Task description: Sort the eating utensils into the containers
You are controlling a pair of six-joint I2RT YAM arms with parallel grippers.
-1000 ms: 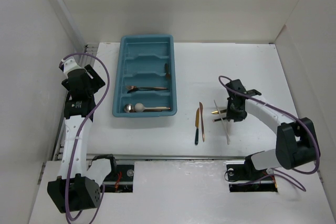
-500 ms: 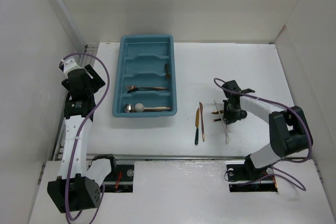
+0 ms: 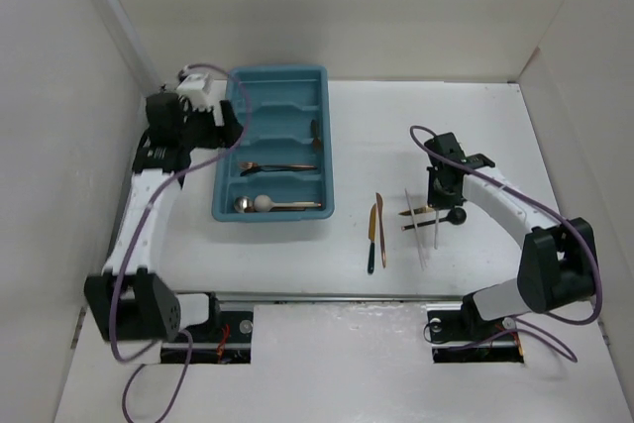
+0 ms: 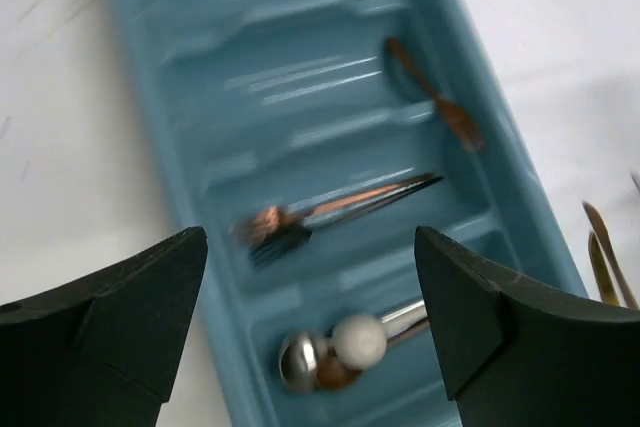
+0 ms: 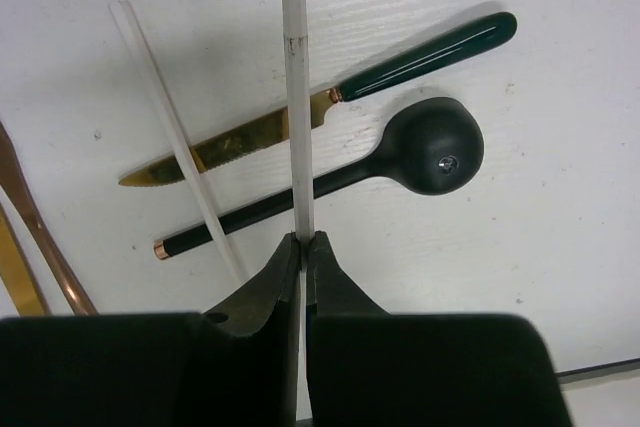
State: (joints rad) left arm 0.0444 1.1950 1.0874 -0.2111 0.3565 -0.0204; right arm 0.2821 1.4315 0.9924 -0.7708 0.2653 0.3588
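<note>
My left gripper has the small brown wooden fork's wide end below it and to its right in the top view, so it should move down across the tray [image 3: 277, 73] onto that end.
The teal tray [image 3: 277, 73] of utensils lies at the back left. It holds a copper fork [image 3: 277, 166], silver, white and copper spoons [image 3: 260, 204] and a small brown wooden fork. My left gripper [image 3: 224, 128] hangs open over the tray's left side. Its wrist view shows the copper fork [image 4: 330, 209] and spoons [image 4: 345, 347] between the open left gripper [image 4: 310, 332] fingers. My right gripper [image 5: 303, 242] is shut on a white stick [image 5: 295, 97], above a gold knife [image 5: 240, 142], a black spoon [image 5: 430, 147] and a second white stick [image 5: 175, 132]. From above, the right gripper [image 3: 439, 207] is right of centre.
Two copper-toned utensils [image 3: 375, 233] lie side by side between the tray and my right gripper; their ends show at the left of the right wrist view [image 5: 30, 232]. White enclosure walls [image 3: 59, 96] close in both sides and the back. The table's front edge [image 3: 327, 296] runs before the arm bases.
My left arm has swung from the table's left edge over the tray, and its jaws stand wider. My right gripper has closed on the white stick and turned it.
</note>
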